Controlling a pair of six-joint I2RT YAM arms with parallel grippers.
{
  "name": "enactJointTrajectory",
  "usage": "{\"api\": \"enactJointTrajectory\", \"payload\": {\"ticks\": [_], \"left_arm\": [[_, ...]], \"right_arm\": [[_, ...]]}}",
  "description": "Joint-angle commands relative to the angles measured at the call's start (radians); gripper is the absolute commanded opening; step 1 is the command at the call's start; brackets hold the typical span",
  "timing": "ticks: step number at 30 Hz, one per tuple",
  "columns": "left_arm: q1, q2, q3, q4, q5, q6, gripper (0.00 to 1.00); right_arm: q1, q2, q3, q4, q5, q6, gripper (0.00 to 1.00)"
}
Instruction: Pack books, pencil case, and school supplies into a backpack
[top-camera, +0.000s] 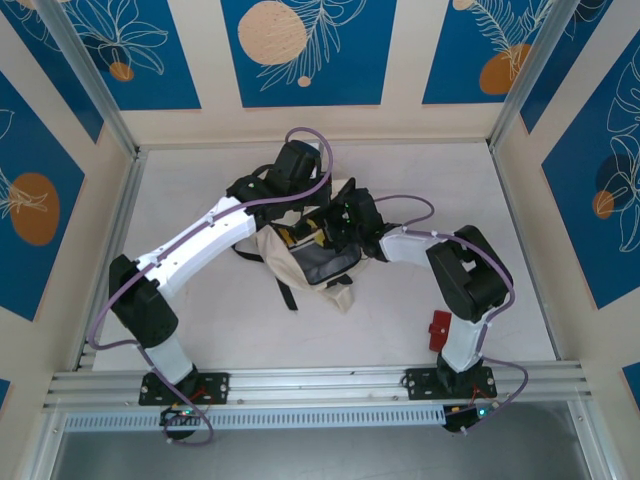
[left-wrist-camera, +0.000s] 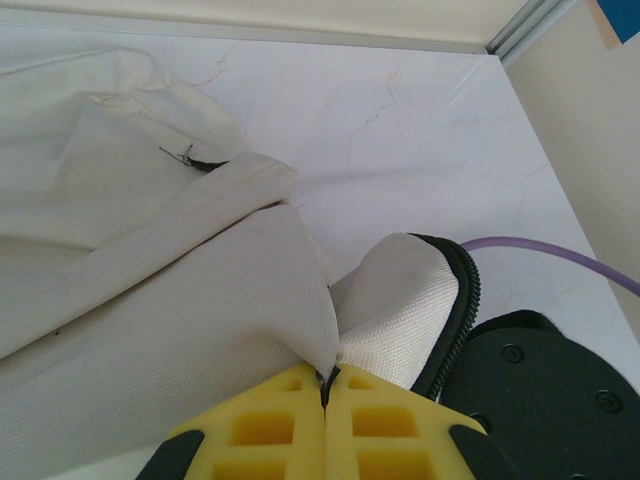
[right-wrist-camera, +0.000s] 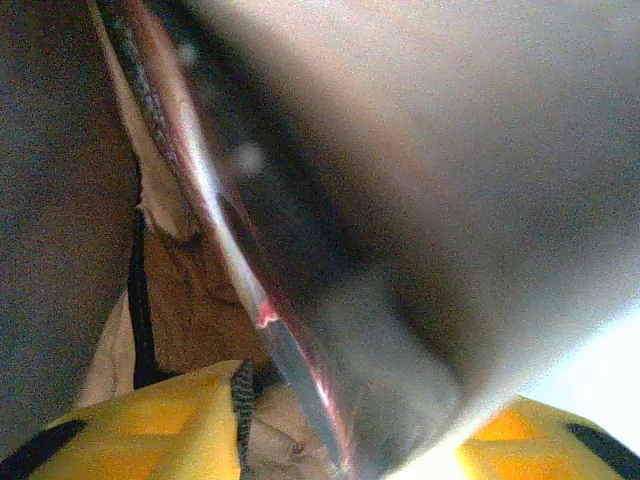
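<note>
The book stands inside the backpack. My left gripper will open next at the backpack's opening and let go of the cream fold of fabric.
The cream-white backpack lies in the middle of the table with its mouth held open. My left gripper is shut on a fold of the backpack's cream fabric, beside the dark zipper edge. My right gripper is down inside the backpack, its yellow fingers apart. Between them stands the thin glossy edge of a book with a red mark, next to a blurred grey cover. From above, both grippers meet at the backpack's mouth, the left and the right.
A small red object lies on the white table near the right arm's base. Dark backpack straps trail toward the near side. Patterned walls enclose the table on three sides.
</note>
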Motion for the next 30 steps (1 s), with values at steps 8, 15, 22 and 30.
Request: {"api": "enactJointTrajectory", "payload": {"ticks": [8,15,22,30], "left_arm": [[0.022,-0.032,-0.002,0.075,0.041,-0.017,0.00],[0.031,-0.030,-0.009,0.079,0.055,-0.024,0.00],[0.038,-0.038,-0.012,0.071,0.064,-0.018,0.00],[0.045,-0.038,-0.021,0.068,0.073,-0.020,0.00]], "right_arm": [[-0.023,-0.124,-0.099,-0.125,-0.045,-0.034,0.58],[-0.025,-0.066,-0.074,-0.102,-0.071,-0.035,0.38],[-0.025,0.000,-0.014,-0.098,-0.085,-0.055,0.19],[-0.029,0.027,0.013,-0.062,-0.153,-0.092,0.18]]}}
